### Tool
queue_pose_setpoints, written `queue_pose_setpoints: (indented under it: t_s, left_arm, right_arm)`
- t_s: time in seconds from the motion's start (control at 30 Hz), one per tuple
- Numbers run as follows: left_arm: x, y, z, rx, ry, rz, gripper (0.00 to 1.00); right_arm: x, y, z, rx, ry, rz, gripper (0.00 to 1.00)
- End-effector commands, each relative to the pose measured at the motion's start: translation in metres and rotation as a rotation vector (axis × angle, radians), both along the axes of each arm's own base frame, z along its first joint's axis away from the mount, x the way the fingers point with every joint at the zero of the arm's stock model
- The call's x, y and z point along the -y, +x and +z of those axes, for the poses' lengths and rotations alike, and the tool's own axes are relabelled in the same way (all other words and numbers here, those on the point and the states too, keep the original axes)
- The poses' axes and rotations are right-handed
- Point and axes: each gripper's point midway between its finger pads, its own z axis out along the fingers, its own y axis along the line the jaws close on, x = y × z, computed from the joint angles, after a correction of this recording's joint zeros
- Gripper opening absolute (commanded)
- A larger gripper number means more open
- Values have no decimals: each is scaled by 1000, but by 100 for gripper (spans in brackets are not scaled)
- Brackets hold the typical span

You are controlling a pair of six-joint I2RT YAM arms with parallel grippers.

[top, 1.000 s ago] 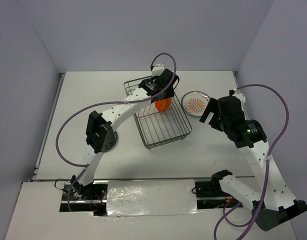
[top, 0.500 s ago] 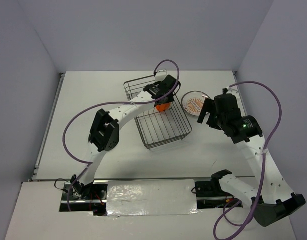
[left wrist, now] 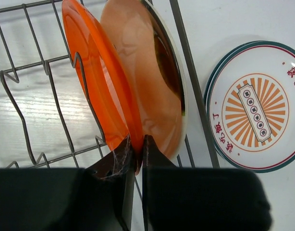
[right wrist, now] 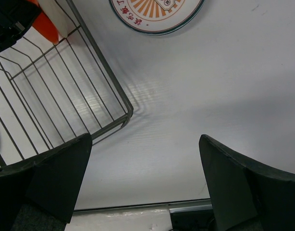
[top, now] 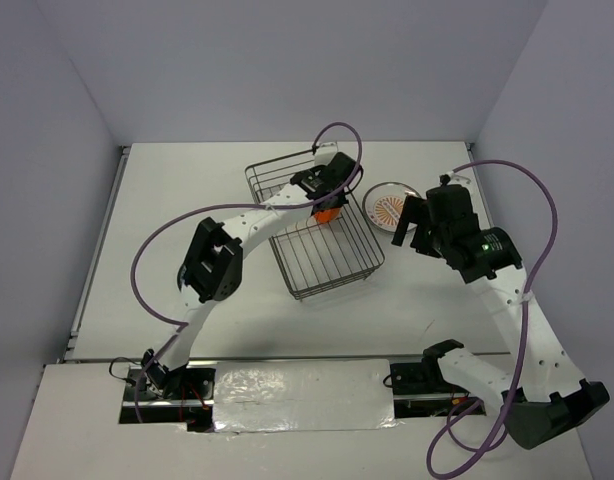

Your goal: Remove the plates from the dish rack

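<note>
I will lift my left gripper clear of the rack's wires, then move it across and down to the tabletop beside the rack, which is to its left in the top view.
The dark wire dish rack (top: 330, 258) stands mid-table. An orange plate (left wrist: 97, 82) stands upright between its tines (left wrist: 80, 60), with a glossy pale-rimmed plate (left wrist: 159, 67) leaning right behind it. My left gripper (left wrist: 136, 147) is shut on the orange plate's top edge, one finger on each face. From above, the left gripper (top: 325, 192) sits over the orange plate (top: 327, 213) at the rack's far right side. A white plate with an orange sunburst (top: 391, 207) lies flat on the table right of the rack. My right gripper (right wrist: 145, 163) hangs open over bare table, near that plate.
The rack's right wall wire (left wrist: 191, 82) runs between the racked plates and the sunburst plate (left wrist: 255, 125). The rack's near corner (right wrist: 126, 113) lies just left of the right gripper's fingers. Purple cables loop over both arms. A taped strip (top: 297, 392) edges the table's front.
The left gripper has gone from open to shut on the orange plate's rim. The right arm has shifted a little towards the back, nearer the sunburst plate, still open.
</note>
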Motion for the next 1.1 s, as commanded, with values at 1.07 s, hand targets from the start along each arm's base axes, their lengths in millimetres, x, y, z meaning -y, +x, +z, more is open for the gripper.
queue_pose_setpoints:
  t_s: [1.07]
  left_arm:
    - [-274,-144,19,-355,317,227,0]
  right_arm:
    - [-37,57,29,94,91,79,100]
